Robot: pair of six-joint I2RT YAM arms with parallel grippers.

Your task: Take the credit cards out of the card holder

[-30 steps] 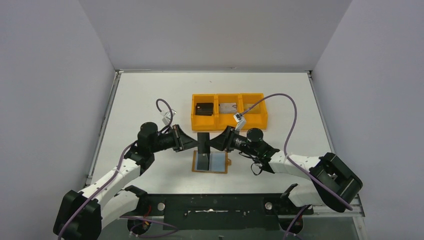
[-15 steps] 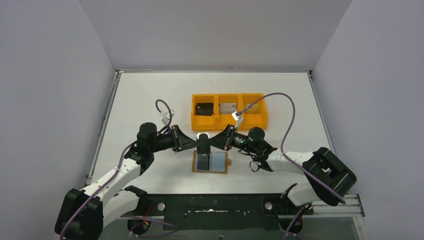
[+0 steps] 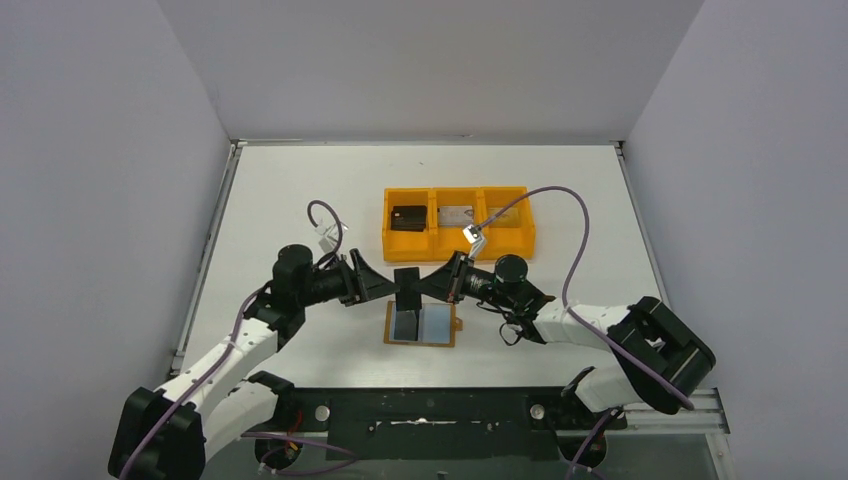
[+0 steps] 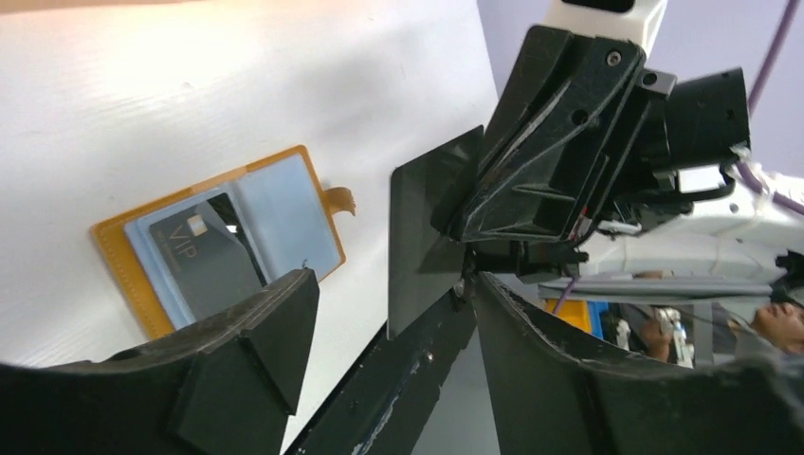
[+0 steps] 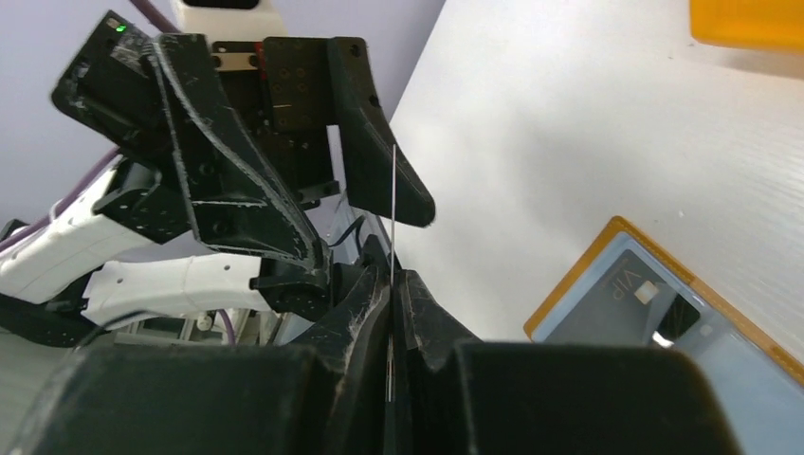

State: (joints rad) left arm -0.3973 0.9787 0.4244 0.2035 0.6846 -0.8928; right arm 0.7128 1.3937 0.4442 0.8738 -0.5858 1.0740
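The orange tray's end section already holds a dark card, so my right gripper should move outward over that section, lower this similar card inside and release it.
A dark credit card is held nearly flat in the air above the open tan card holder. My right gripper is shut on the card's right edge; in the right wrist view the card shows edge-on, pinched between the fingers of that gripper. My left gripper is open at the card's left side. In the left wrist view the card shows between its spread fingers. Another dark card marked VIP lies in the card holder.
An orange three-compartment tray stands behind the grippers, with a dark card in its left compartment and a silvery card in the middle one. The tray's corner shows in the right wrist view.
My right gripper has shut on the card. My left gripper has opened and let the card go, drawing slightly back to the left.
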